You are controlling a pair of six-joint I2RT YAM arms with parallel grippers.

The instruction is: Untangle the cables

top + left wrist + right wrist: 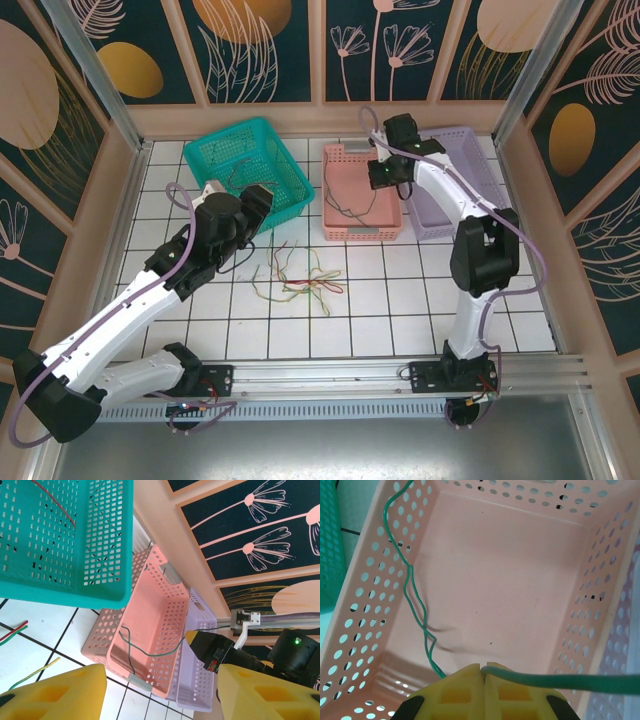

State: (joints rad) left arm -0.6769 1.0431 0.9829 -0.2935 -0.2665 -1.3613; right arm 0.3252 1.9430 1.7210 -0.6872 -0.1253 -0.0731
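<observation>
The robot should next move its right gripper outward, away from the lilac basket and over the pink basket's far end, and let go there, since the green cable still reaches past the pink basket's rim.
A loose tangle of cables, yellow, green and red, lies on the white tiles in the middle of the table. My right gripper hangs over the pink basket, shut on a green cable that loops down into the basket. In the right wrist view the yellow jaws meet on that cable. My left gripper hovers at the near right corner of the teal basket. Its yellow fingers stand apart with nothing between them. A red cable lies inside the teal basket.
A lilac basket stands right of the pink one, against the back wall. Wooden side walls and metal posts enclose the table. Ends of a red-green cable and a yellowish cable lie on the tiles below the teal basket.
</observation>
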